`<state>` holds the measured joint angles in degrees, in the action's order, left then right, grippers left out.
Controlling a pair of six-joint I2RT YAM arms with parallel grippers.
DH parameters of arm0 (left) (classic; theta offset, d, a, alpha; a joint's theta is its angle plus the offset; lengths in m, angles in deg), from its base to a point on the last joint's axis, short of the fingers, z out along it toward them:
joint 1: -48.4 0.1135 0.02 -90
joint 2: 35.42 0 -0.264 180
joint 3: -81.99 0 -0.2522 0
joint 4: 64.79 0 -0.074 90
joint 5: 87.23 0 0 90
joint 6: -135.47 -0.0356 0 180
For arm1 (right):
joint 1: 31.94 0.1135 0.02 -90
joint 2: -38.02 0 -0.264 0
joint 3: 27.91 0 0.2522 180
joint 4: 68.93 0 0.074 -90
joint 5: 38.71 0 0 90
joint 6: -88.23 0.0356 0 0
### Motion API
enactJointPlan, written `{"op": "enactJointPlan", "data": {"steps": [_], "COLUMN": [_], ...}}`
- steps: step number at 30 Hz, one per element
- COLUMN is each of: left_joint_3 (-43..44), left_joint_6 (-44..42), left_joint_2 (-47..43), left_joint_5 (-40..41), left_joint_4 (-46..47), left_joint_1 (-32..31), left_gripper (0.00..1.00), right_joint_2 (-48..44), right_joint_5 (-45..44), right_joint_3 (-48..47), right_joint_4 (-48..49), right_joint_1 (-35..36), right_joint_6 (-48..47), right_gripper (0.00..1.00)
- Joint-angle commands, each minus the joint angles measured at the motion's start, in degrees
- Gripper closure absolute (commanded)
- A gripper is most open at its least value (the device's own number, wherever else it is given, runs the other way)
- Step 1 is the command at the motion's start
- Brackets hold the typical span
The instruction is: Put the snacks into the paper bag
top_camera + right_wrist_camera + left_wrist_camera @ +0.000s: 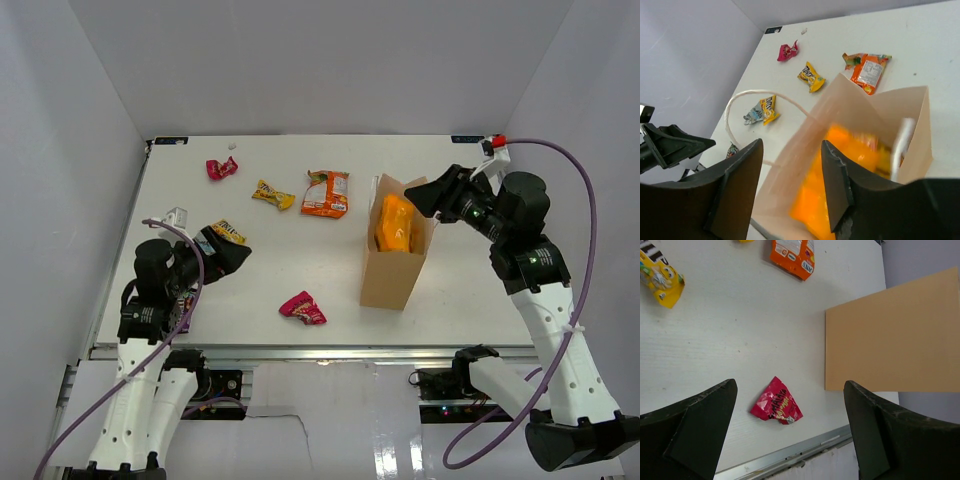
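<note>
My left gripper goes right in the top view and down onto the pink-red packet (776,402) near the bar next, since the packet lies uncovered below.
The tan paper bag (390,275) stands upright right of centre, and the large orange chip bag (394,222) sits inside it, blurred in the right wrist view (840,190). My right gripper (425,195) hovers over the bag's mouth, open, with nothing between its fingers. My left gripper (232,258) is wide open and empty at the near left. A pink-red packet (776,402) lies on the table below and ahead of it. Further back lie an orange packet (327,193), a yellow one (272,194), another pink-red one (221,167) and a yellow packet (229,232) close to the left gripper.
White walls enclose the table on three sides. A metal rail (790,455) runs along the near edge, close to the pink-red packet. The bag's white loop handle (745,97) sticks out toward the left. A red-tipped fitting (497,140) sits on my right arm's wrist.
</note>
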<state>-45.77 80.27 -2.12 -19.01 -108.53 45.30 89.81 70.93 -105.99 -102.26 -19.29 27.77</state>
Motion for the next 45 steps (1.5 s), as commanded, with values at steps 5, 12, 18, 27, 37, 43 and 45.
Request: {"op": "enactJointPlan", "data": {"steps": [5, 12, 18, 27, 37, 43, 45], "left_joint_3": [-1.74, -3.15, 0.45, 4.32, 9.68, 9.16, 8.81], "left_joint_6": [2.99, 6.32, 16.14, 32.16, 31.20, 31.72, 31.81], "left_joint_2": [3.35, 9.14, 24.69, 37.26, 50.88, 52.31, 51.43], "left_joint_5": [-13.18, -7.88, 11.47, 19.84, 22.57, 22.22, 22.83], "left_joint_4": [0.18, 0.18, -5.34, -8.54, -1.32, -0.43, -0.17], "left_joint_1": [0.02, -11.55, -34.68, -42.26, -41.47, -41.38, -41.47], "left_gripper": [0.02, 0.05, 0.05, 0.06, 0.19, 0.53, 0.63], "right_joint_2": [-0.02, 1.82, 3.06, -2.83, -4.86, -5.73, -5.91], "right_joint_5": [2.49, 24.23, 9.30, -2.15, 4.52, 6.11, 6.72], "right_joint_3": [-3.18, -9.50, -12.60, 0.50, 4.99, 5.69, 5.78], "right_joint_4": [9.11, 16.33, 2.98, -0.47, -0.73, -0.55, -0.47], "right_joint_1": [0.98, 0.89, 0.10, -4.99, -9.13, -10.27, -10.53], "right_joint_6": [-5.36, -22.32, -40.25, -47.21, -47.21, -46.85, -46.50], "right_gripper": [0.36, 0.23, 0.18, 0.12, 0.04, 0.04, 0.04]}}
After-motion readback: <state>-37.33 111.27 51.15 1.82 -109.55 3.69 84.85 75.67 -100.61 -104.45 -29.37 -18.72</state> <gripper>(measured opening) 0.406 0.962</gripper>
